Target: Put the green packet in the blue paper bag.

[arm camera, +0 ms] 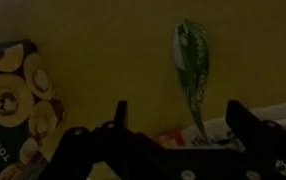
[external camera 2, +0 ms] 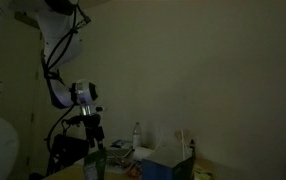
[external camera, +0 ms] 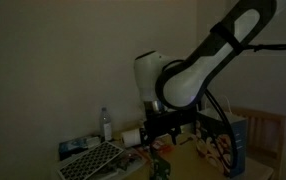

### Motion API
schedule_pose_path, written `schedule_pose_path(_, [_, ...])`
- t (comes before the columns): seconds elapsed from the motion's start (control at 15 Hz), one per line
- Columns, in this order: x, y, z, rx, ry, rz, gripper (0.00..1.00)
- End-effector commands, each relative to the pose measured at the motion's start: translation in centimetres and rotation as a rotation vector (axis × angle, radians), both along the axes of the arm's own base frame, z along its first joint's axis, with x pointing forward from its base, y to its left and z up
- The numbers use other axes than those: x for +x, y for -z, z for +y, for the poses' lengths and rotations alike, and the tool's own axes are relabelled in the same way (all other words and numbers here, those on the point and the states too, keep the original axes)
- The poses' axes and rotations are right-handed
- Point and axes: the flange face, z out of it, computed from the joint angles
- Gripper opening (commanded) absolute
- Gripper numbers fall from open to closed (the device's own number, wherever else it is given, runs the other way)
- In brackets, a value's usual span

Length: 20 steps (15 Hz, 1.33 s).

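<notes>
I should next move my gripper down over the green packet (arm camera: 192, 70) with one finger going past each side, because the packet shows edge-on between my open fingers and is still below them.
The scene is very dark. The green packet (arm camera: 191, 65) shows edge-on in the wrist view, a narrow green strip between my two fingers, and neither finger touches it. My gripper (arm camera: 176, 108) is open with the fingers wide apart. In both exterior views the gripper (external camera: 168, 128) (external camera 2: 91, 130) hangs above the table with the packet (external camera: 162, 166) (external camera 2: 95, 160) just below it. The blue paper bag (external camera: 238, 145) (external camera 2: 168, 165) stands upright to the side, apart from the gripper. Its tan-and-white food picture (arm camera: 13, 95) shows at the wrist view's left edge.
A clear bottle (external camera: 106, 122) and a keyboard are on the table beside the gripper. Reddish and white clutter (arm camera: 183, 135) lies under the gripper. A wooden chair (external camera: 268, 130) stands behind the bag.
</notes>
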Motion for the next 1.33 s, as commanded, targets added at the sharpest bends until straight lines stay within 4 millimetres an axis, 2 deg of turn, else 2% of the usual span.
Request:
schedule_pose_path(0.0, [1.4,3.9,-1.9,0.016,0.042,0.094,1.00])
schedule_pose_path(0.27, [2.3,7.1,-2.7,0.014,0.064,0.159,1.00])
schedule_pose_path(0.47, [3.3,8.7,-2.3,0.000,0.031,0.179,1.00])
schedule_pose_path(0.53, [2.5,8.1,-2.5,-0.006,0.061,0.147,1.00])
schedule_pose_path(0.73, [3.0,8.7,-1.9,0.001,0.031,0.161,1.00])
schedule_pose_path(0.8, [3.0,8.6,-1.7,0.006,0.020,0.157,0.75])
schedule_pose_path(0.87, [2.9,8.4,-1.5,0.009,0.008,0.150,0.74])
schedule_pose_path(1.27, [3.0,8.2,-1.0,0.019,0.008,0.143,0.34])
